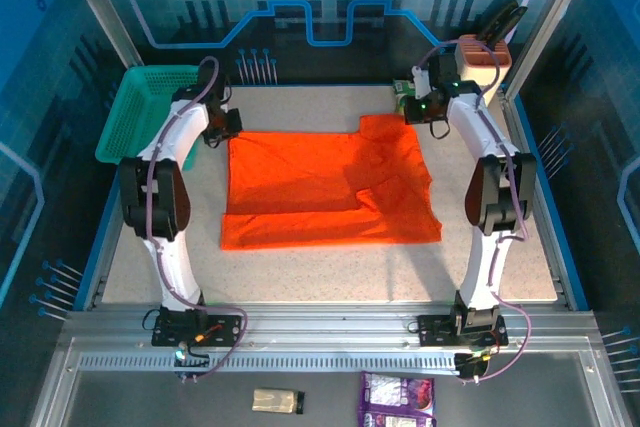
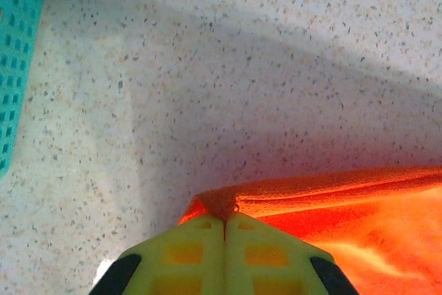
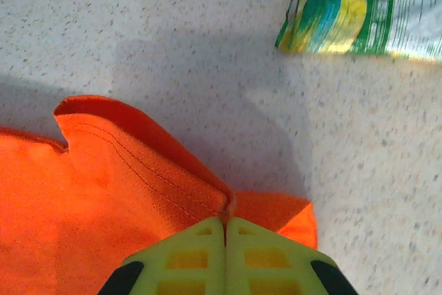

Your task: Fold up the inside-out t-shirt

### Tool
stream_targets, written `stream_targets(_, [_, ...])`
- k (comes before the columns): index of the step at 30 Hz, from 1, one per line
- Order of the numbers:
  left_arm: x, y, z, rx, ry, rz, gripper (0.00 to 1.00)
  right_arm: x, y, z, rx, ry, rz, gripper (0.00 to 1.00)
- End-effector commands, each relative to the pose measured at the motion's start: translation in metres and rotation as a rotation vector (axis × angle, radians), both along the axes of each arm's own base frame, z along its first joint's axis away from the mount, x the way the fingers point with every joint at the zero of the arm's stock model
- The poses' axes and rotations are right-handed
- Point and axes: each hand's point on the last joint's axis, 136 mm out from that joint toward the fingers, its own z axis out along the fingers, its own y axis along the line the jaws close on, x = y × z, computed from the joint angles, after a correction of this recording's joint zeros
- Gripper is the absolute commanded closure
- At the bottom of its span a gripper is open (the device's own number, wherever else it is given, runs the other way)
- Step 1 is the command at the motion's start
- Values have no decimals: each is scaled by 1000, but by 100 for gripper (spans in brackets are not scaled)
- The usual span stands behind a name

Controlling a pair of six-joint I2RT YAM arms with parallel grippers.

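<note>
My right gripper moves back over its side edge [image 1: 425,198] beside the near folded strip next and releases the shirt's hemmed edge, since the shirt's far part still lies open.
The inside-out t-shirt [image 1: 325,187] is partly folded, its far edge held up off the speckled table, bright orange-red, with a darker folded patch at its middle. My left gripper [image 1: 228,127] is at the shirt's far left corner, shut on a pinch of the cloth [image 2: 219,205]. My right gripper [image 1: 418,112] is at the far right corner, shut on a hemmed edge of the shirt [image 3: 226,206], whose stitched fold runs up to the left. Both pairs of yellow-green fingers [image 3: 224,253] press together with cloth caught at the tips.
A teal mesh basket [image 1: 145,107] stands at the far left, its wall [image 2: 17,53] close to my left gripper. A green snack packet [image 3: 359,8] lies just beyond the right gripper. A tan holder [image 1: 482,59] sits at the back right.
</note>
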Motion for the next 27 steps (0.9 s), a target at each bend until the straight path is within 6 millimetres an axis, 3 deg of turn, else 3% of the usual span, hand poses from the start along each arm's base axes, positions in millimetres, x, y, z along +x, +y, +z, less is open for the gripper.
stream_targets(1, [-10, 2, 7, -39, -54, 37, 100, -21, -7, 25, 60, -35, -50, 100])
stream_targets(15, [-74, 4, -7, -105, -78, 92, 100, -126, -18, -2, 136, 68, -163, 100])
stream_targets(21, [-101, -1, -13, -143, -83, 114, 100, -157, -22, -22, 156, 111, -231, 100])
stream_targets(27, [-124, -7, -31, -192, -52, 143, 99, -176, -31, -41, 139, 143, -292, 100])
